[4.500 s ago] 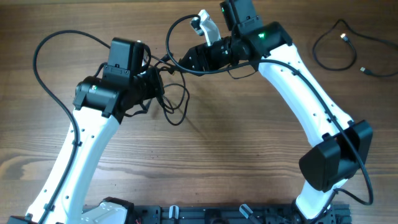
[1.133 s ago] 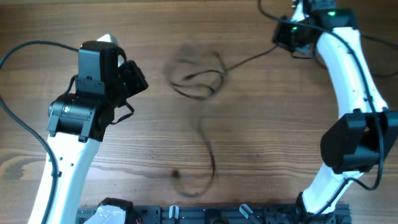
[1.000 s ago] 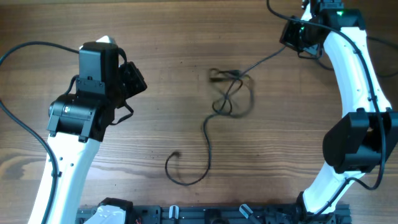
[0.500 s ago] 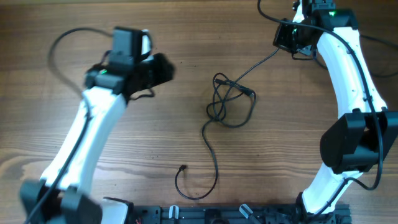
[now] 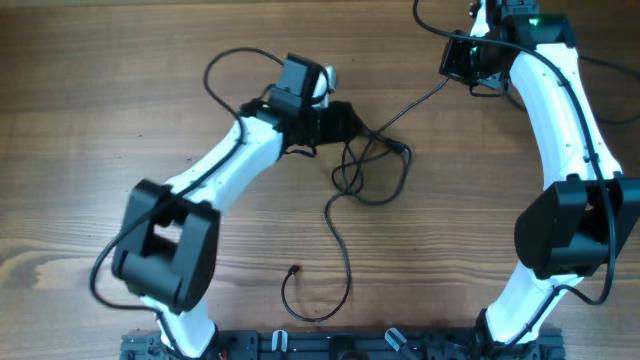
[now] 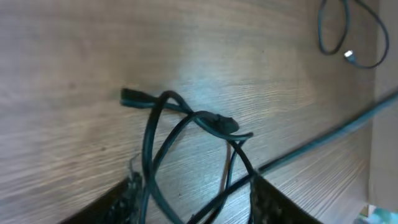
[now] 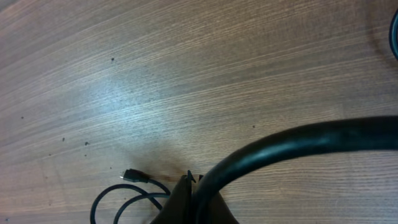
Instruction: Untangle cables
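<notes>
I will shift my right gripper left in the overhead view over bare tabletop beyond the tangle (image 5: 403, 92) to slacken the straight piece of cable and let it go.
A tangle of thin black cables (image 5: 372, 160) lies mid-table, with one tail curling down to a plug (image 5: 293, 270) near the front. My left gripper (image 5: 350, 122) reaches to the tangle's left edge. In the left wrist view it (image 6: 196, 193) is open, with crossed loops (image 6: 186, 124) running between its fingers (image 6: 130, 198) and unpinched. A strand (image 5: 415, 100) runs up-right from the tangle into my right gripper (image 5: 450, 68), which is shut on it. In the right wrist view the jaws (image 7: 189, 183) are pressed together above a loop and plug (image 7: 130, 176).
Another thin cable with a silver-tipped plug (image 6: 350, 56) lies apart at the far right, seen in the left wrist view. My right arm's own thick black wire (image 7: 298, 140) arcs across its wrist view. The arm bases (image 5: 350, 345) line the front edge.
My left arm has swung right from the table's left side to the tangle, and its jaws have opened wider. The right arm has moved to the right, and the tangle has settled on the table.
</notes>
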Robot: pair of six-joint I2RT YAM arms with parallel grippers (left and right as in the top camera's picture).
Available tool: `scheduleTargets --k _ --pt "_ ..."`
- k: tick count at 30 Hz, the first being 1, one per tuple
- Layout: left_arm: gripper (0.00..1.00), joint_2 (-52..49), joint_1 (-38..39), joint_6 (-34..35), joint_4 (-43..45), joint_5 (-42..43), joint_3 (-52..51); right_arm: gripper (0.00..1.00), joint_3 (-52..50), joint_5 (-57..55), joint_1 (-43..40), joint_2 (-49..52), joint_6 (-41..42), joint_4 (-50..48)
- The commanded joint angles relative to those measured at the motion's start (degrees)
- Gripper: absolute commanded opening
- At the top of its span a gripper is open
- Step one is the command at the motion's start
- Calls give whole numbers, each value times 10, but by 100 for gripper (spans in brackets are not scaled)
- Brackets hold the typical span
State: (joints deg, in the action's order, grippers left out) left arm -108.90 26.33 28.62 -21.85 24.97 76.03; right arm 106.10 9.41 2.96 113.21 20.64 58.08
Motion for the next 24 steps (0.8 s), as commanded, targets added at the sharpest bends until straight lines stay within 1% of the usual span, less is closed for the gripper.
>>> scheduleTargets --k 1,7,11,12,13,15,16,20,24 --pt "43 -42 12 19 9 1 3 4 -7 10 1 8 -12 0" --pt "45 -66 19 19 31 -4 3 4 -7 10 1 8 -11 0" --pt "45 -78 32 19 35 -49 3 4 -7 10 1 8 -12 0" --pt "42 -81 34 19 35 -53 3 4 -6 10 1 8 -12 0" --pt "34 -81 35 19 33 -58 3 4 -7 10 1 8 -11 0" --pt "15 -81 35 19 32 -74 3 4 -7 10 1 8 -12 0" --pt "4 -80 32 19 32 -86 3 4 -7 10 1 8 -12 0" --pt "4 -43 0 19 30 -95 5 4 -7 5 1 8 -12 0" --pt "4 61 -63 19 14 -104 5 4 -7 0 1 9 -12 0"
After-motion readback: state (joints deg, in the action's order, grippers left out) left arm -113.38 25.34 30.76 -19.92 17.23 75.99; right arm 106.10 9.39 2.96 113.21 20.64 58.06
